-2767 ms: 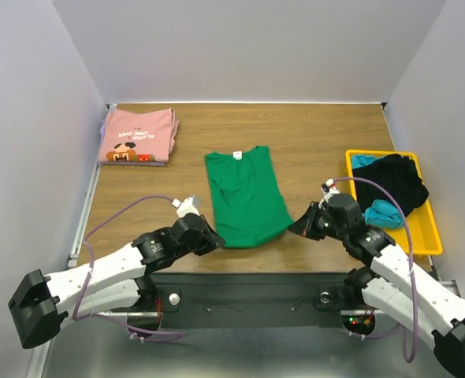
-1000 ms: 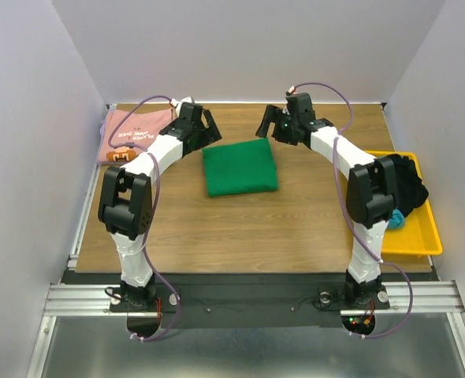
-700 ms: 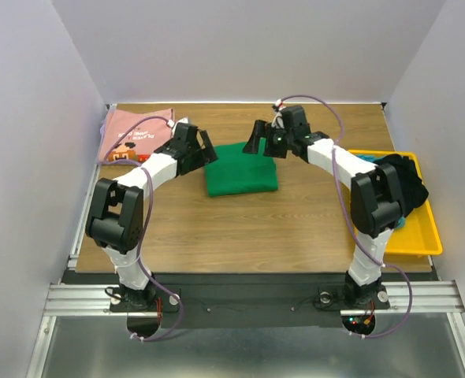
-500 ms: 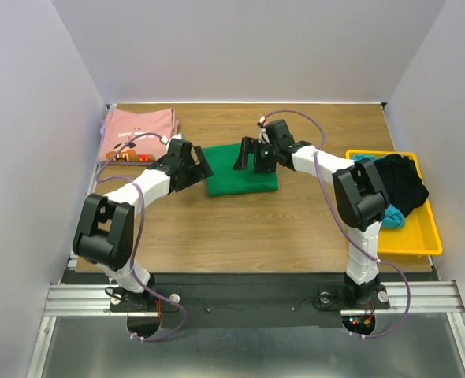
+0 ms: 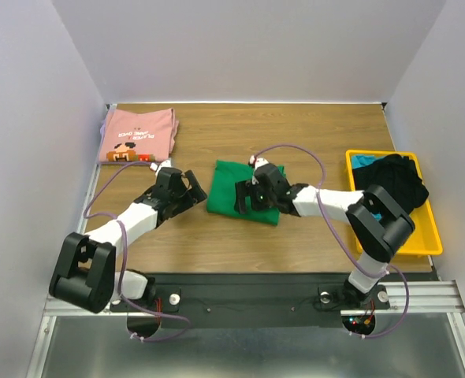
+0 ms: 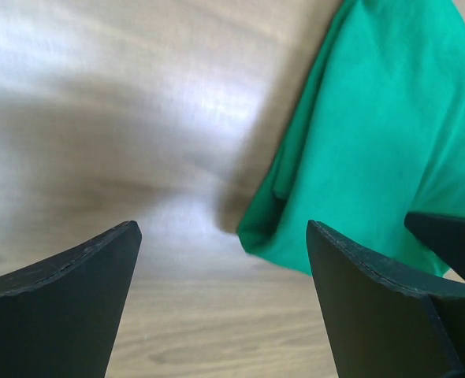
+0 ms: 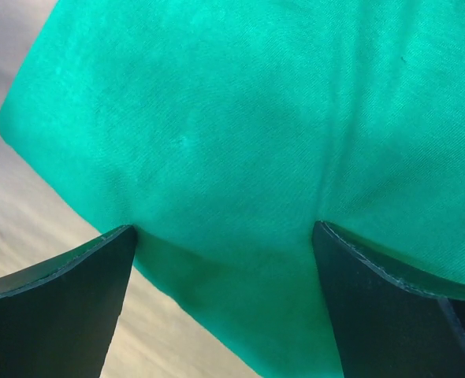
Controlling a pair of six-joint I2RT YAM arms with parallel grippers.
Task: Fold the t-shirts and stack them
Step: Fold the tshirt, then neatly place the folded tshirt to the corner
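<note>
The left gripper moves over and down onto the green t-shirt's folded side edge next, since this edge lies below it and to its right in the top view.
The green t-shirt (image 5: 225, 183) lies folded into a small rectangle in the middle of the table. In the left wrist view its left corner (image 6: 374, 142) shows just ahead and to the right. My left gripper (image 5: 191, 189) (image 6: 221, 236) is open above bare wood beside that corner. My right gripper (image 5: 247, 195) (image 7: 223, 232) is open right above the green cloth (image 7: 240, 118), near its front edge, with nothing pinched. The pink t-shirt (image 5: 136, 135), with its graphic facing up, lies folded at the far left corner.
A yellow tray (image 5: 432, 213) at the right edge holds dark clothes (image 5: 394, 177) and a teal cloth (image 5: 364, 161). Grey walls close in the table on three sides. Bare wood surrounds the green t-shirt.
Both arms have drawn back from the far side toward the near edge. The folded green t-shirt has slid nearer and turned slightly. Both grippers have opened.
</note>
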